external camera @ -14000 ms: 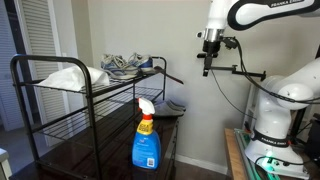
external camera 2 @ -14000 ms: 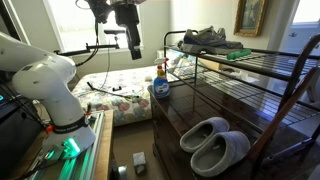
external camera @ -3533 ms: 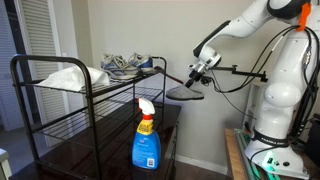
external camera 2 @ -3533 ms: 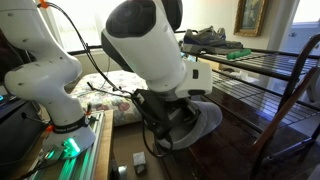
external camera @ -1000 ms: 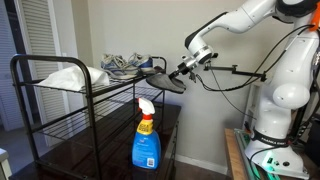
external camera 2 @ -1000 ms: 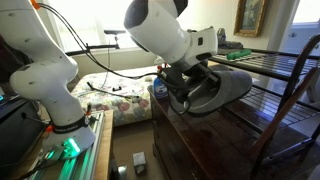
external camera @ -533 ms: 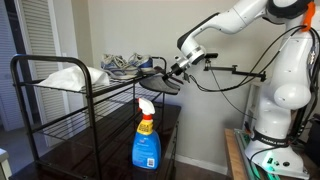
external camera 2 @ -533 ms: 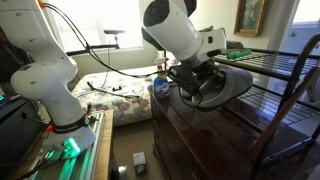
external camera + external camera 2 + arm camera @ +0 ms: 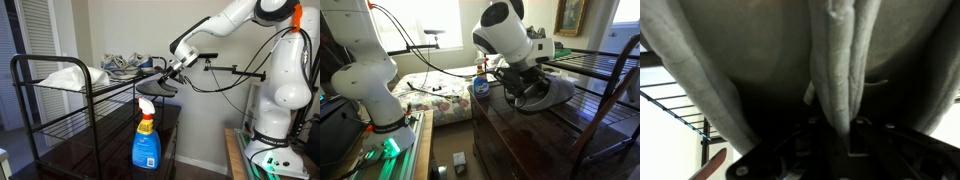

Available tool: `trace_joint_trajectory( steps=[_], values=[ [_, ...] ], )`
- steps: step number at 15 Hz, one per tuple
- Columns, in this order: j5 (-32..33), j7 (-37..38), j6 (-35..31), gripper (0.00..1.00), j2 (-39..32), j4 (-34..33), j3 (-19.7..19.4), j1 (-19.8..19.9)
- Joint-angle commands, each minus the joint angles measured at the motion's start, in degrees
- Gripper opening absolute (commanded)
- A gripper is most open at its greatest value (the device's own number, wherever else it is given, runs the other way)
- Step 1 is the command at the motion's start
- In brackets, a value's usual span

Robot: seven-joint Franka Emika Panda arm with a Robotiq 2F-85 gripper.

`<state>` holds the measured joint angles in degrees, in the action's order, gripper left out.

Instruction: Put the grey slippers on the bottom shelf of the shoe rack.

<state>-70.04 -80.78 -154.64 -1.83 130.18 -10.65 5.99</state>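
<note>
The grey slippers still overhang the lower wire shelf's near edge, so my gripper will next push farther outward over that shelf and release them.
My gripper [image 9: 169,77] is shut on the grey slippers [image 9: 158,87], which hang together in the air beside the shoe rack [image 9: 18,75], just under its top tier. In an exterior view the slippers [image 9: 556,94] float between a wire tier and the dark bottom shelf [image 9: 520,145], well above that shelf. The wrist view is filled with the slippers' grey fabric [image 9: 740,50], and one fold of it is pinched in my gripper [image 9: 840,135]. The arm's wrist hides the fingers in that exterior view.
A blue spray bottle [image 9: 146,140] stands on the bottom shelf [image 9: 90,155] near its end, below the slippers; it also shows as the bottle [image 9: 480,85]. On the top tier lie a white bundle [image 9: 65,77] and grey-blue sneakers [image 9: 125,65]. A wall stands behind the rack.
The arm has carried the slippers sideways toward the rack, still beside it and lower than the top tier. The grip has closed on them.
</note>
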Motion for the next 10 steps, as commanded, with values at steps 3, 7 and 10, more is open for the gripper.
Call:
trace_joint_trajectory(
  steps=[3, 7, 10],
  values=[
    [-1.7, 5.9, -3.5, 0.02, -2.4, -2.1, -0.1, -0.1],
    [-2.7, 4.2, -3.6, 0.1, -2.1, -1.1, -0.2, 0.1],
    [-1.7, 4.9, -4.7, 0.02, -3.7, -3.2, 0.2, -0.4]
  ],
)
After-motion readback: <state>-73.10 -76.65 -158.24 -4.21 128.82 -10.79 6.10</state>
